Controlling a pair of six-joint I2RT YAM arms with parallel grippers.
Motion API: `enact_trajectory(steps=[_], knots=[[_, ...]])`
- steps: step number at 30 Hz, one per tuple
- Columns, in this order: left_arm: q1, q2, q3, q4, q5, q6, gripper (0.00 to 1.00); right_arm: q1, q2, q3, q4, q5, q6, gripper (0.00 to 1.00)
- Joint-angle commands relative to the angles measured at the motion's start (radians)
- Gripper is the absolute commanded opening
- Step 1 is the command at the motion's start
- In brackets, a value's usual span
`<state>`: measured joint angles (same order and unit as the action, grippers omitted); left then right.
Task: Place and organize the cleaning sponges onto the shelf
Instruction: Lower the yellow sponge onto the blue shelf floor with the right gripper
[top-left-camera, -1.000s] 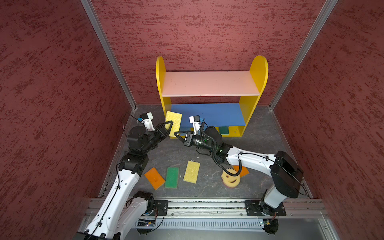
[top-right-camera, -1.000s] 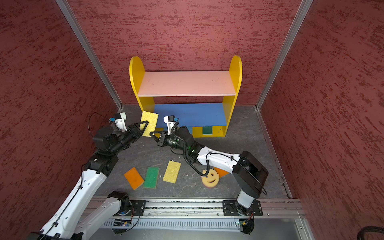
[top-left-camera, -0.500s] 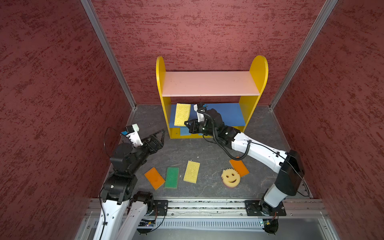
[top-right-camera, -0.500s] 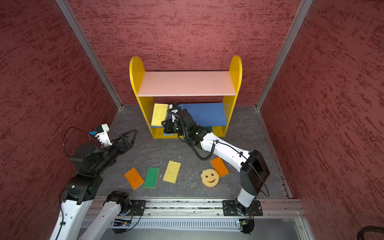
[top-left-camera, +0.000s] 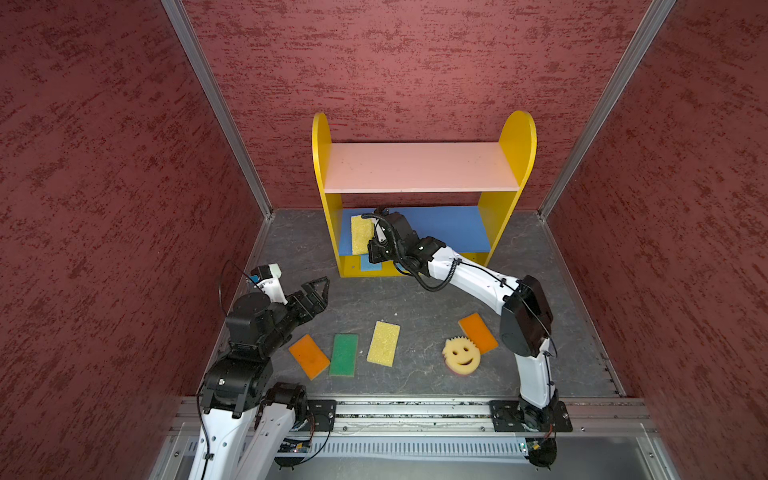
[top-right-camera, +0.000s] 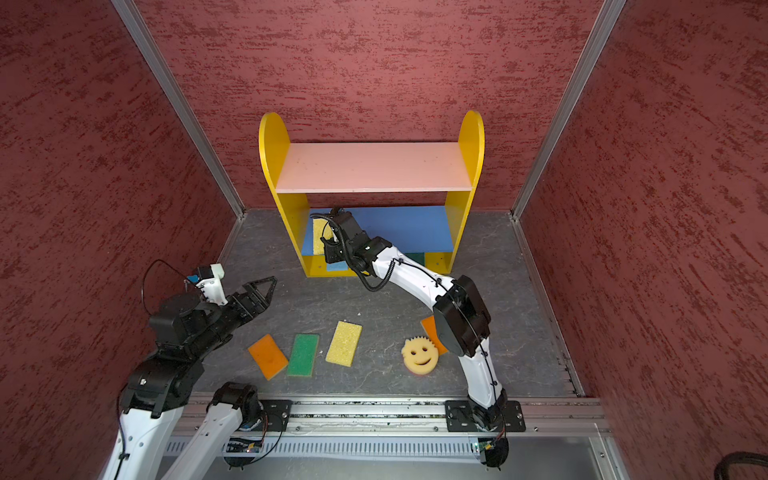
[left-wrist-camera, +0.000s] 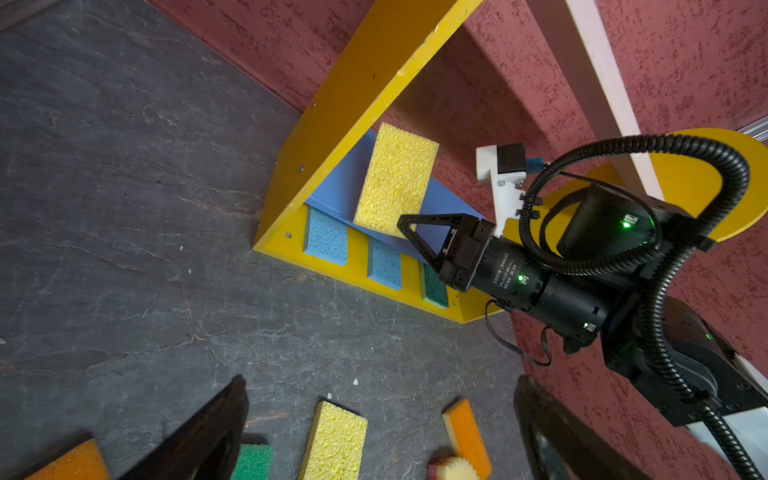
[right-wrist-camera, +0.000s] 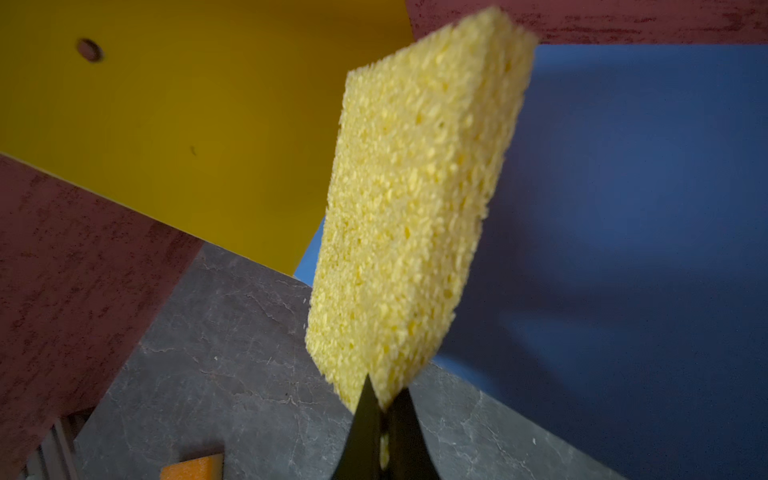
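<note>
I need to move the yellow sponge in my right gripper outward next, deeper over the blue middle board, and release it there. The sponge's near end still hangs over the floor.
The shelf (top-left-camera: 422, 166) stands against the back wall. My right gripper (top-left-camera: 371, 246) is shut on the near edge of a yellow sponge (top-left-camera: 360, 233), which it holds on edge over the left end of the blue middle board (right-wrist-camera: 623, 199). The right wrist view shows that sponge (right-wrist-camera: 411, 199) pinched between the jaws. My left gripper (top-left-camera: 319, 291) hangs open and empty at the front left, above the floor. On the floor lie an orange sponge (top-left-camera: 308, 356), a green one (top-left-camera: 344, 354), a yellow one (top-left-camera: 383, 343), the smiley (top-left-camera: 461, 354) and another orange one (top-left-camera: 478, 332).
Two blue sponges (left-wrist-camera: 326, 243) (left-wrist-camera: 384, 266) and a green sponge (left-wrist-camera: 434, 286) sit on the yellow base tier. Red walls close in on three sides. A metal rail (top-left-camera: 415, 409) runs along the front edge.
The left gripper opened, let go of the yellow sponge and drew back toward the front left. The right gripper carried the sponge from in front of the shelf onto the middle tier's left end.
</note>
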<state>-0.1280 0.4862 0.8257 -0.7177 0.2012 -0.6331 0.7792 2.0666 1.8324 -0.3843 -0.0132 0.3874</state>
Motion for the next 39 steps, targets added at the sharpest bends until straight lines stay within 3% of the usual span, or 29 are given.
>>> enact_trajectory(steps=[1, 10, 39], knots=[[0.007, 0.012, -0.025, 0.008, 0.036, -0.008, 0.99, -0.015, 0.028, 0.061, 0.003, 0.035, -0.031, 0.00], [0.008, 0.028, -0.044, 0.011, 0.058, -0.011, 1.00, -0.053, 0.171, 0.229, -0.128, 0.073, -0.059, 0.00], [0.013, 0.054, -0.071, 0.037, 0.086, -0.029, 1.00, -0.054, 0.097, 0.113, -0.054, -0.038, 0.004, 0.04]])
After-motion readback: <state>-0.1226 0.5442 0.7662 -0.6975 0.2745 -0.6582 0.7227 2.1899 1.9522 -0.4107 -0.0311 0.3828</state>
